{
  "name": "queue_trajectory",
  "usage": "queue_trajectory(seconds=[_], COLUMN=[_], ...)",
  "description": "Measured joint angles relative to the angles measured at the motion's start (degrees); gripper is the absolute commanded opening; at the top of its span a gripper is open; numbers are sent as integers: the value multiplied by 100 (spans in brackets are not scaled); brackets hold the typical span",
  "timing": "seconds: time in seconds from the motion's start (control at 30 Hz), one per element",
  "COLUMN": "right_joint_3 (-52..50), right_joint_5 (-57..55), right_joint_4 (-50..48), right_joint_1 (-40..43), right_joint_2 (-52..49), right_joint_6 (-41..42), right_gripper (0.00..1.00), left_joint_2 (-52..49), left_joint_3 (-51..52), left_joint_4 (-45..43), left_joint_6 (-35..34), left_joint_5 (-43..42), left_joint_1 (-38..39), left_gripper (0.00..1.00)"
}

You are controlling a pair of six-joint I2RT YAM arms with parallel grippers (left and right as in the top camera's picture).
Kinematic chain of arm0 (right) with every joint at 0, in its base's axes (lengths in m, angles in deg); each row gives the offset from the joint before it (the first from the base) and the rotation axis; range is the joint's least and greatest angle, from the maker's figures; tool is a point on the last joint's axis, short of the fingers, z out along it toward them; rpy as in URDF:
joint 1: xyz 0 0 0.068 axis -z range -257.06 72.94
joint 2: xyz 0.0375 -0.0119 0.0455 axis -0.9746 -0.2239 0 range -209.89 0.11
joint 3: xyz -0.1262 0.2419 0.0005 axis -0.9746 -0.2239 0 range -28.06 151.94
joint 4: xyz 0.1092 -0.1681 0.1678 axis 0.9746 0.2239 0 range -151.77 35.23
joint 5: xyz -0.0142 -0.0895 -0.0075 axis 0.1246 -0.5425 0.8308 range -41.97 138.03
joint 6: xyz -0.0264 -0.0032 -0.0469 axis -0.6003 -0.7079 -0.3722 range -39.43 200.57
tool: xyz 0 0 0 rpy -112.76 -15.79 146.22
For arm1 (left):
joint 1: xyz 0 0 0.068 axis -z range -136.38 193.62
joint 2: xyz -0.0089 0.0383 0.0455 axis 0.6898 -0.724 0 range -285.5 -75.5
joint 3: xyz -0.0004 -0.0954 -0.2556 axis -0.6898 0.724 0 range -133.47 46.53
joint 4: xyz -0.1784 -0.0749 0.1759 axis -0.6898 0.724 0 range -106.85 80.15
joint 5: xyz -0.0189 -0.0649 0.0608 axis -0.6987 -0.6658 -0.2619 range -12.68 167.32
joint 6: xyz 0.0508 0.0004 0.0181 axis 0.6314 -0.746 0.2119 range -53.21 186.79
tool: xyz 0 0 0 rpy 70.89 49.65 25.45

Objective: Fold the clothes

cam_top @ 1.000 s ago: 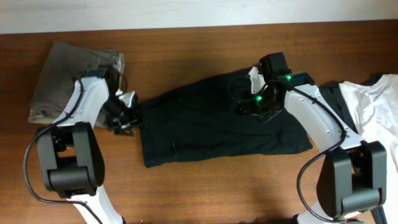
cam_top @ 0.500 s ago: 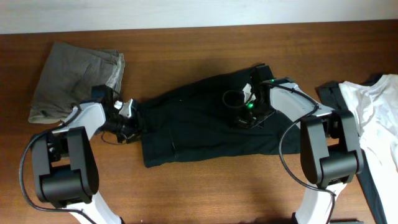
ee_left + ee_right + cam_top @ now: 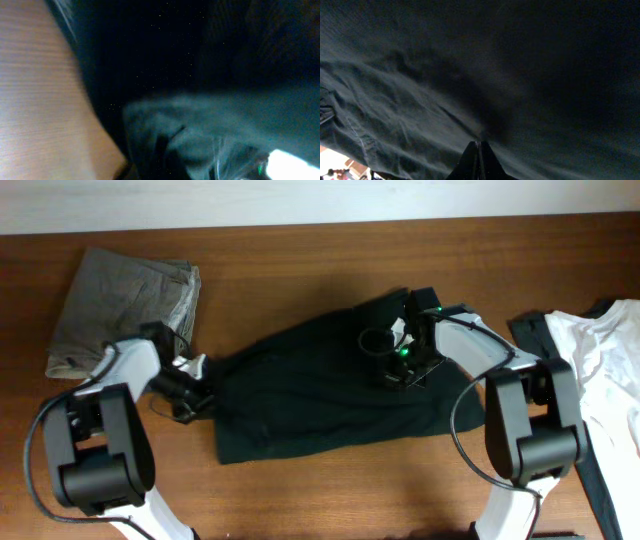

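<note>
My left gripper needs to lift the bunched black fabric next and carry it across the shorts (image 3: 310, 400) toward the right gripper's side to let go of it there, because they are spread out unfolded.
The black shorts (image 3: 310, 400) lie spread across the middle of the table, rumpled. My left gripper (image 3: 194, 386) is at their left edge, shut on bunched black fabric. The left wrist view is blurred and shows only dark cloth (image 3: 200, 75) beside bare wood (image 3: 40, 100). My right gripper (image 3: 402, 366) sits on the upper right part of the shorts. Its fingers (image 3: 480, 146) are pressed together, with no cloth (image 3: 470, 65) between them, and creases run out from the tips. A folded grey garment (image 3: 120, 310) lies at the back left. A white shirt (image 3: 600, 350) lies at the right edge.
The wooden table (image 3: 300, 250) runs to a pale wall along the back. A dark strip of cloth (image 3: 535, 340) lies beside the white shirt, under the right arm. Both arm bases stand at the front edge.
My left gripper has closed on the shorts' left edge and drawn it left and toward the front. The shorts have shifted and bunched. The right gripper has come down and shut.
</note>
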Motion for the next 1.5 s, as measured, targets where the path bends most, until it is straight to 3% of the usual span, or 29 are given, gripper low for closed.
queue_trajectory(seconds=[0.07,0.17,0.37,0.63,0.7,0.77,1.0,1.13,1.33,1.5], right_joint_3=[24,273,345,345,345,345,345,345,345,345], right_joint_5=[0,2,20,-138,-175,-306,-1180,-1375,-1478,-1174], right_joint_4=[22,31,59,81,129,299,754,754,664,-693], right_joint_1=[0,0,0,0,0,0,0,0,0,0], right_joint_2=[601,1228,1453,1453,1453,1453,1453,1453,1259,389], right_joint_6=[-76,-103,-120,-118,-101,-46,37,39,33,-39], right_gripper=[6,8,8,8,8,8,10,10,9,8], left_joint_2=[76,157,210,125,-76,-494,-1394,-1475,-1475,-1475], left_joint_3=[-1029,-2533,-4826,-4903,-4905,-4905,-4903,-4903,-4905,-4905], left_joint_4=[1202,2310,3032,2337,2312,2208,1639,1631,2131,2155], left_joint_6=[68,212,396,144,-55,-446,-1233,-1287,-1300,-1209], left_joint_5=[785,1679,2140,2194,2190,2188,1945,1878,1731,1729], left_joint_1=[-153,-201,-48,1351,1683,2052,2977,3230,3394,3392], left_gripper=[1,0,1,0,1,7,8,0,0,0])
